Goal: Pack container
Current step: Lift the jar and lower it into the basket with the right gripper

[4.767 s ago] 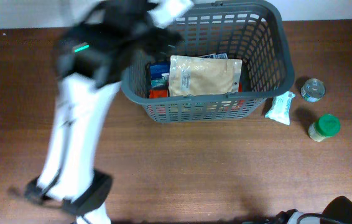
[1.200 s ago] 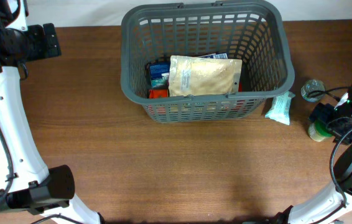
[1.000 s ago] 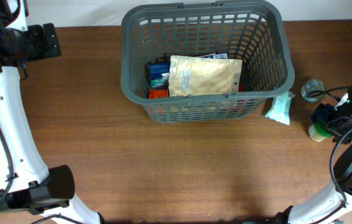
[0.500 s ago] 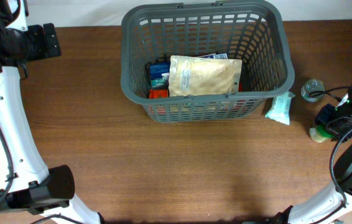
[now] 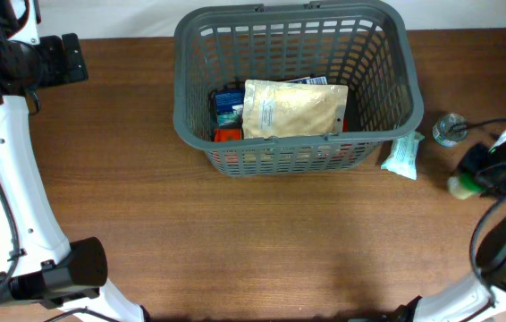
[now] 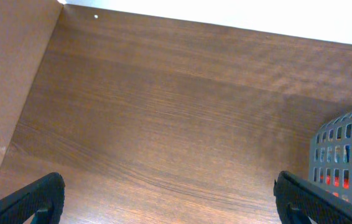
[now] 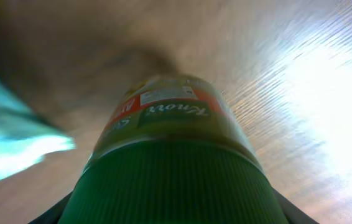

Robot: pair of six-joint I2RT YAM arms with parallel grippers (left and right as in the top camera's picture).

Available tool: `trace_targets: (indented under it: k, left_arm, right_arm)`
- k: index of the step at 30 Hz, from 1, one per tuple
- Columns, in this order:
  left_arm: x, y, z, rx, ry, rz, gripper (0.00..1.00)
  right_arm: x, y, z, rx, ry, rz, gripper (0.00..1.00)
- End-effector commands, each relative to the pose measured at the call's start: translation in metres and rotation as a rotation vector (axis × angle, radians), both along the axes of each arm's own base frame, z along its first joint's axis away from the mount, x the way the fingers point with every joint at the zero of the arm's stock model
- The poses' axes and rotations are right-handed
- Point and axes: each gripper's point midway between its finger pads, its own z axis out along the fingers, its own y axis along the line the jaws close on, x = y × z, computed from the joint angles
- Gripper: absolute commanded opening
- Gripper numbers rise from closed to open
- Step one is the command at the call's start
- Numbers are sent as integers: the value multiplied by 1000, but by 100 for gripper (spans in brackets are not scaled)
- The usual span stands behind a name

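The space above the tan pouch (image 5: 296, 108) is open, so the right gripper needs to lift the jar over the basket's rim next, then lower it onto the pouch.
The container, a large dark grey basket (image 5: 181, 89), stands at the back middle of the table and holds a tan pouch (image 5: 293, 109) over blue and red packs. Its corner shows in the left wrist view (image 6: 350, 155). My right gripper (image 5: 485, 170) is at the right edge, shut around the green lid of a jar (image 5: 460, 185). In the right wrist view the jar (image 7: 170, 124) fills the space between my fingers (image 7: 173, 211), tilted, with its base towards the table. My left gripper (image 5: 72, 58) is open and empty at the far left, above bare wood (image 6: 176, 202).
A teal packet (image 5: 403, 154) lies against the basket's right front corner and appears blurred in the right wrist view (image 7: 14, 149). A small clear glass jar (image 5: 450, 128) stands just behind the right gripper. The white wall edge runs along the table's back.
My right gripper has come down and closed over the jar's green lid, and the jar now leans. The left arm has swept away from the basket.
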Motion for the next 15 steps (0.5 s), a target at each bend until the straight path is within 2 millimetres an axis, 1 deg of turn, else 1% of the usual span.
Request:
trace_targets:
  k: [1,2,4,7,8,10,12,14,15]
  left_arm:
    - [1,-1,-3,-17,3,6,99]
    - [1,-1,-3,-17,3,6,99]
    - [1,-1,-3,-17,3,6,99]
    - [1,-1,-3,-17,3,7,99]
    - [1,-1,-3,-17,3,7,99]
    - [1,-1,-3,-17,3,6,99]
    - [1,-1,-3,-17,3,6,99]
    - [1,-1,-3,-17,3,7,99]
    - [1,-1,-3,-17,3,7,99]
  right_arm:
    - [22,-5,89,-88,-236,-4,7]
    - [24,-3,107,-100,-277,-1,4]
    - [26,2,144,-121,-368,9,4]
    - [26,19,206,-135,-533,41,4]
    - [25,29,228,-132,-599,63,4]
    - [21,45,262,-138,-703,106,4]
    - [14,71,303,-163,-831,191,4]
    - [8,96,332,-175,-927,278,4]
    - [5,111,345,-176,-979,329,4]
